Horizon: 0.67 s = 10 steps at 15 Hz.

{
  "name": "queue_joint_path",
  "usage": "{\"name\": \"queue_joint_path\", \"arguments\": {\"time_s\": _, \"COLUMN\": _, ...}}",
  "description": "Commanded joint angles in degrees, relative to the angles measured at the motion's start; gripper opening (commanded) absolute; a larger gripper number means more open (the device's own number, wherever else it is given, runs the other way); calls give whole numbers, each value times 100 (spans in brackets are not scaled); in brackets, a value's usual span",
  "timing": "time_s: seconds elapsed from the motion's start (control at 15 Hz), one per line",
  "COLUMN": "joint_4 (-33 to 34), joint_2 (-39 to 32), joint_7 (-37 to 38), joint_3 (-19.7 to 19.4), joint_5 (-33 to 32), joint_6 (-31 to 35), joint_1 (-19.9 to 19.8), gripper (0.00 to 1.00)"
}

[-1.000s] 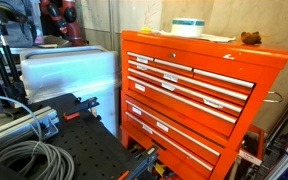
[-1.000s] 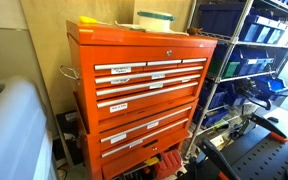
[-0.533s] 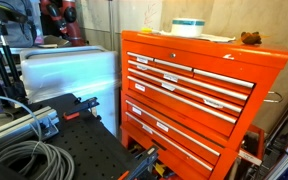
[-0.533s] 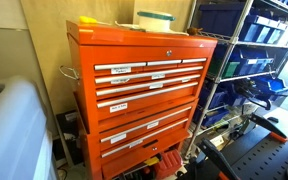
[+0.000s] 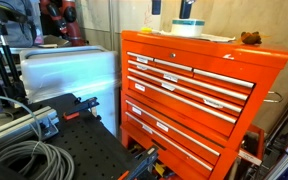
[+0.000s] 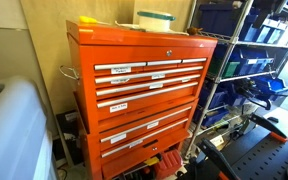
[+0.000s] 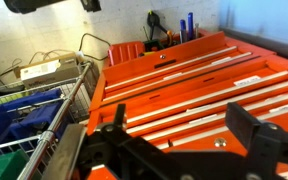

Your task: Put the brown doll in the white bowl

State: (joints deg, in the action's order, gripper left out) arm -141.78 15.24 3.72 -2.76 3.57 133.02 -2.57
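Observation:
My gripper is still short of the brown doll point(image 5: 250, 38), and the doll is outward of it and apart from the bowl point(image 5: 188, 27). My gripper will next reach outward over the chest top and lower onto the doll.
The brown doll point(image 5: 250, 38) lies on top of the orange tool chest point(image 5: 199, 80), near its edge and apart from the white bowl point(image 5: 188, 27), which stands further along the same top. The bowl also shows in an exterior view point(image 6: 154, 19), where the doll is a small tan lump point(image 6: 87, 21). Dark parts of my gripper point(image 5: 171, 7) show at the top edge, above the bowl. In the wrist view my gripper point(image 7: 184, 125) is open and empty, facing the chest's drawer fronts point(image 7: 194, 75). Doll and bowl are out of the wrist view.
A wire shelf with blue bins point(image 6: 246, 60) stands beside the chest. A large translucent plastic box point(image 5: 69, 70) stands on its other side. A black perforated table with grey cables point(image 5: 34, 150) is in front. Wire baskets and a power strip point(image 7: 39, 72) show in the wrist view.
Dark parts of my gripper have come into an exterior view at the top edge, above the bowl. The doll and the bowl have not moved.

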Motion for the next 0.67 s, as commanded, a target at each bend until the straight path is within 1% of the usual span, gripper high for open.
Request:
{"name": "queue_joint_path", "arguments": {"time_s": 0.0, "joint_4": 1321, "joint_2": -1210, "joint_7": 358, "joint_3": 26, "joint_5": -350, "joint_6": 153, "joint_1": -162, "gripper": 100}}
{"name": "queue_joint_path", "arguments": {"time_s": 0.2, "joint_4": 2190, "joint_2": -1959, "joint_7": 779, "joint_3": -27, "joint_5": -676, "joint_6": 409, "joint_1": -186, "gripper": 100}}
{"name": "queue_joint_path", "arguments": {"time_s": 0.4, "joint_4": 3015, "joint_2": -2606, "joint_7": 1150, "joint_3": -158, "joint_5": -984, "joint_6": 515, "joint_1": -137, "gripper": 100}}
{"name": "queue_joint_path", "arguments": {"time_s": 0.6, "joint_4": 3668, "joint_2": -3170, "joint_7": 1415, "joint_3": -299, "joint_5": -1014, "joint_6": 662, "joint_1": -103, "gripper": 100}}
